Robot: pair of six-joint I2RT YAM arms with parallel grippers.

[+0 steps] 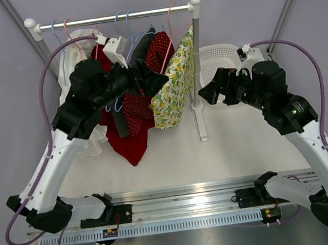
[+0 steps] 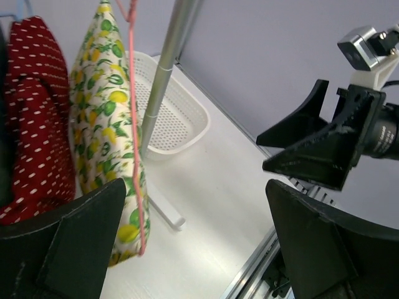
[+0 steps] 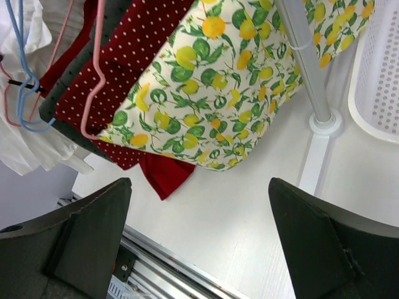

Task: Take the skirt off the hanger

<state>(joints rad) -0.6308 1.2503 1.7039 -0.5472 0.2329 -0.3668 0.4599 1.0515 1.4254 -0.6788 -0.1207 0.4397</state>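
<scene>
The pink hanger's sloping wire (image 1: 168, 52) runs close beside one finger, so my left gripper moves outward toward the bar next and centers its open fingers on that wire.
The skirt (image 1: 174, 88), white with a lemon and leaf print, hangs on a pink hanger (image 1: 170, 43) at the right end of the rail. It also shows in the left wrist view (image 2: 100, 112) and the right wrist view (image 3: 230, 81). My left gripper (image 1: 157, 78) is open and empty, just left of the skirt among the hanging clothes; in its own view (image 2: 196, 212) the pink hanger wire (image 2: 134, 124) runs down by its left finger. My right gripper (image 1: 208, 92) is open and empty, right of the rack pole, facing the skirt (image 3: 199, 205).
A white rack with rail (image 1: 114, 17) and pole (image 1: 198, 51) carries a red dotted garment (image 1: 157, 51), a plain red one (image 1: 131, 142), a white one (image 1: 73, 56) and blue hangers (image 3: 22, 75). A white basket (image 1: 219, 61) sits behind the right gripper.
</scene>
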